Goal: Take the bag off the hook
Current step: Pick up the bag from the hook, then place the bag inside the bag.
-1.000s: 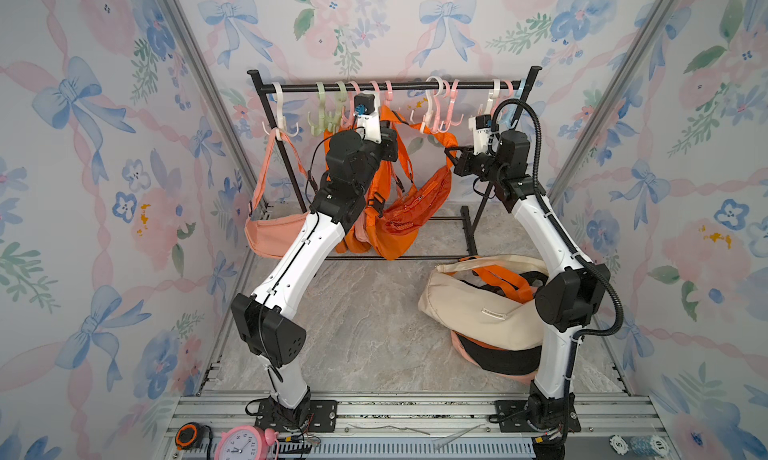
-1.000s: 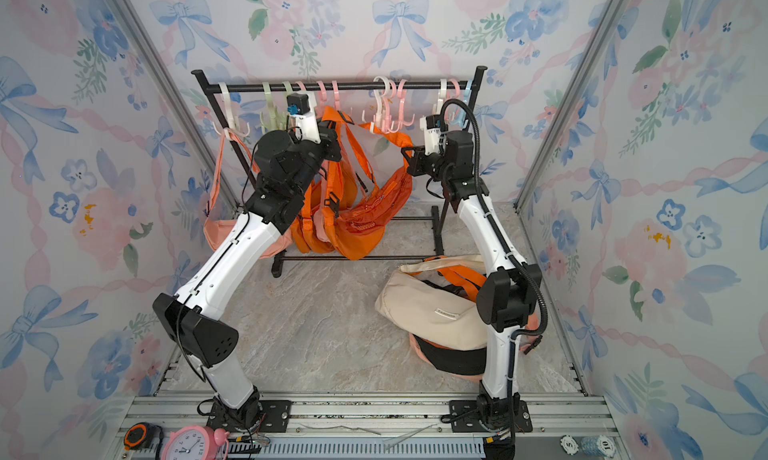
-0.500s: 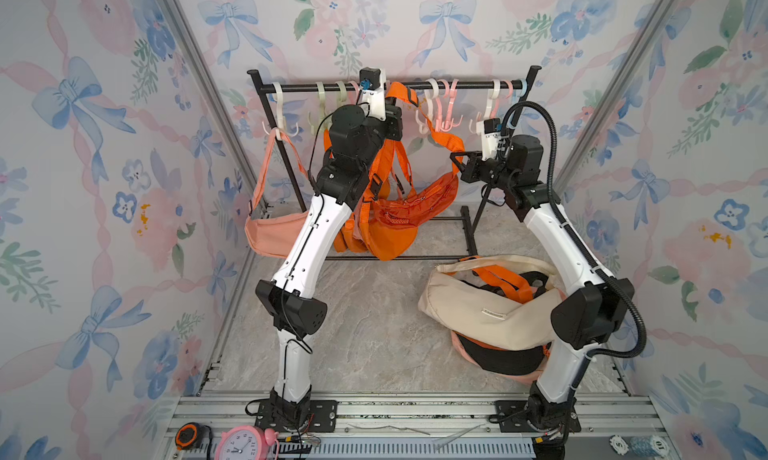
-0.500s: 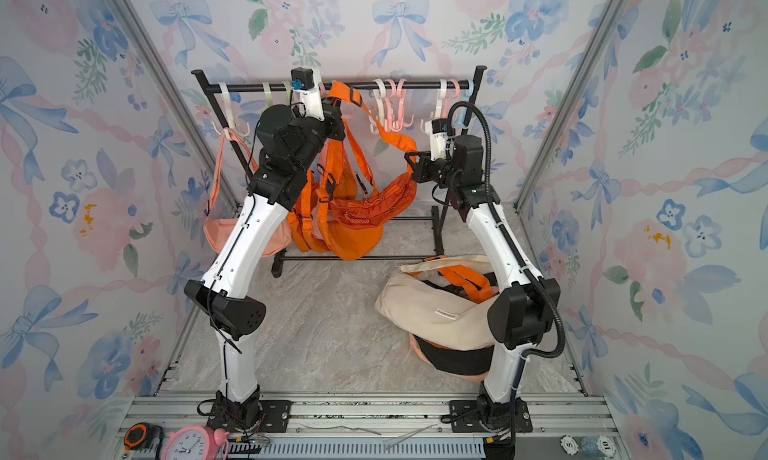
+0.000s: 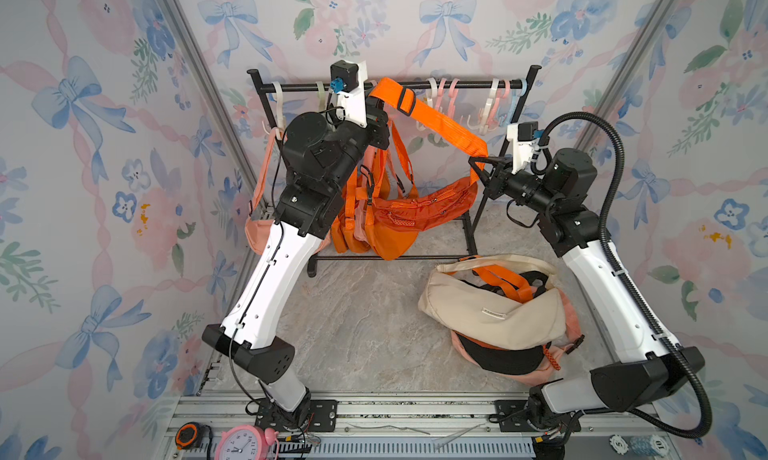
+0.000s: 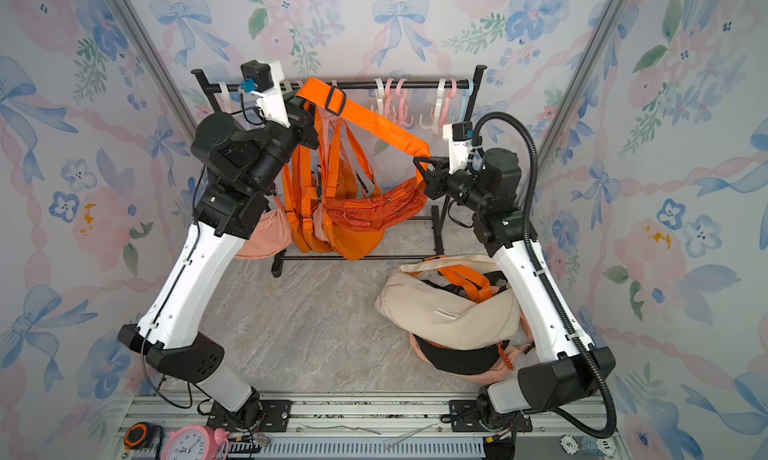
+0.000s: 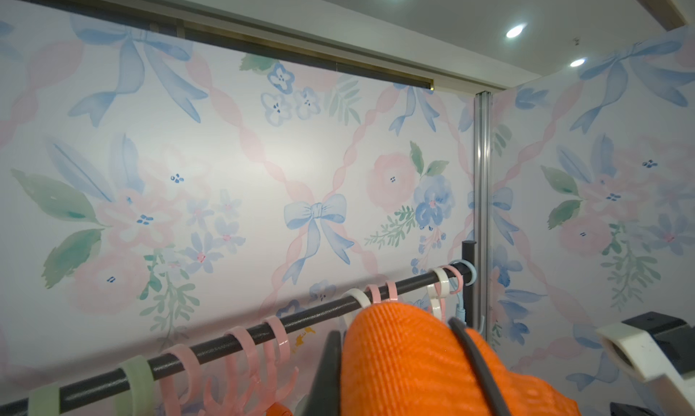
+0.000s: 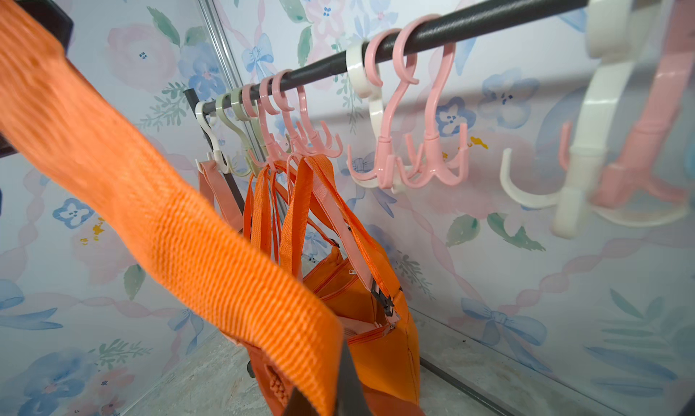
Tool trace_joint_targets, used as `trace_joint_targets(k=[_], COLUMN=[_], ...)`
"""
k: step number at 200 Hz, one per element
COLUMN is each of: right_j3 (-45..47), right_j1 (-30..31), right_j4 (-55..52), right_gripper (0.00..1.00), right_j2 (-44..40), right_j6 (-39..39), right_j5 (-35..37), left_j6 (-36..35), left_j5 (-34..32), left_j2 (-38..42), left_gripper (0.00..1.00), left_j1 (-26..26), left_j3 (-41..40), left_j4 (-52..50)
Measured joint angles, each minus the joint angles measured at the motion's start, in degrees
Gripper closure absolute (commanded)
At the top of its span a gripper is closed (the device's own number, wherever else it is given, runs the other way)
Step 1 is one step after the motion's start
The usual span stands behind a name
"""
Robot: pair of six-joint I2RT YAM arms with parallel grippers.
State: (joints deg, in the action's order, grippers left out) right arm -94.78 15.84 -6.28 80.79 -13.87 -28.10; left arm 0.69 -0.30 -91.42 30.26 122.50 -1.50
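My right gripper will next move back and down to the cream bag of the pile and let go of the lower end of the strap, because the strap is clear of the pink hooks.
The orange bag (image 5: 415, 212) hangs slung in front of the rack in both top views. Its wide orange strap (image 5: 440, 119) is stretched between my two grippers. My left gripper (image 5: 376, 106) is shut on the strap up at the level of the black rail (image 5: 457, 85), as the left wrist view shows with the strap (image 7: 406, 357) bunched over the jaws. My right gripper (image 5: 481, 166) is shut on the strap's lower end beside the bag. In the right wrist view the strap (image 8: 188, 245) runs in front of the pink hooks (image 8: 410, 162), touching none that I can see.
More orange bags (image 5: 353, 225) and a peach bag (image 5: 259, 229) still hang on hooks at the rail's left. A cream bag (image 5: 494, 308) tops a pile of bags on the floor by the right arm. A pink clock (image 5: 239, 443) and tape measure (image 5: 185, 435) sit at the front rail.
Both grippers have risen with the strap. The left one went up from below the rail to rail height, and the bag lifted and swung outward.
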Motion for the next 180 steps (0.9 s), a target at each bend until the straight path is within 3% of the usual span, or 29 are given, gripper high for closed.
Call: trace_joint_targets(k=[56,92,146,180], right_j3=[8.2,10.14,4.7,11.06], right_j1=[0.74,0.79,0.79,0.85], right_j4=[-7.5,-18.58,-39.47,-47.28], right_gripper=[1.0,1.0,1.0,1.0], right_j2=[-19.47,-33.27,-44.63,-47.04], right_j6=[0.09,0.81,2.78,2.97], right_j5=[8.68,17.22,33.97,44.57], left_j6=[-3.54,-6.84,-8.52,-7.39], left_j5=[0.2,-0.7,-0.22,-0.11], left_j2=[12.17,16.28,17.84,13.2], left_gripper=[1.0,1.0,1.0,1.0], left_j1=[8.04,19.58,29.2,29.16], left_j3=[-16.85,-24.9,-31.21,-32.37], left_j4=[4.13,5.77,8.74,9.18])
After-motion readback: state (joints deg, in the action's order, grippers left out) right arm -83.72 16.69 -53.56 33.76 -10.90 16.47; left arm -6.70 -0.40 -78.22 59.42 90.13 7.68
